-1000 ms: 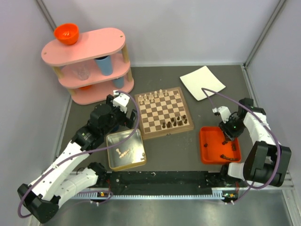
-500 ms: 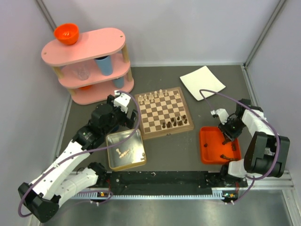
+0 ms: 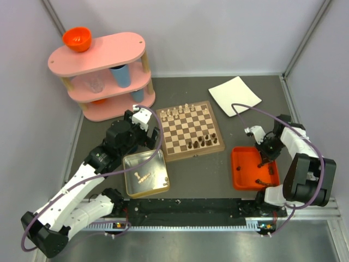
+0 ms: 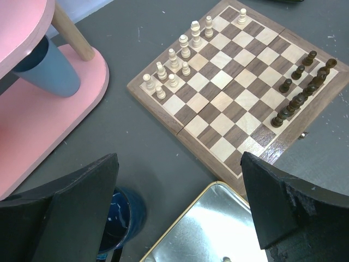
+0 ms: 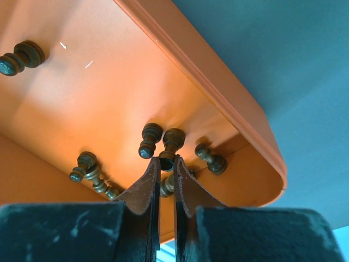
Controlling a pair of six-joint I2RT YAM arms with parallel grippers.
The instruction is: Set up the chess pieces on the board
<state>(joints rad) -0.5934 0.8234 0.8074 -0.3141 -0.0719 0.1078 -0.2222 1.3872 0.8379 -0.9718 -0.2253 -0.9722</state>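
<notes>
The board's corner square by the tin is empty, so next my right gripper will rise from the tray [image 3: 240,174], carry the dark piece there, lower and release it.
The board [image 3: 185,131] lies mid-table, with cream pieces [image 3: 177,112] along its far rows and dark pieces [image 3: 200,143] along its near right edge. In the left wrist view the same board [image 4: 229,103] carries cream pieces [image 4: 180,60] and dark pieces [image 4: 300,98]. My right gripper [image 3: 265,158] reaches down into the orange tray [image 3: 240,174]. Its fingertips [image 5: 168,164] are shut on the end of a dark piece [image 5: 172,140] that lies among several others on the tray floor [image 5: 82,98]. My left gripper [image 4: 177,164] hangs wide open and holds nothing, over the table between the board and the tin.
A silver tin [image 3: 139,188] with a few cream pieces [image 3: 143,176] sits left of centre near the arms. The pink shelf [image 3: 103,71] with an orange bowl [image 3: 77,38] and blue cup [image 3: 120,75] stands back left. A white plate [image 3: 234,95] lies back right. A dark blue cup [image 4: 122,218] stands by my left finger.
My right gripper has settled lower into the orange tray and its jaws have closed on a dark piece. The left arm has not moved.
</notes>
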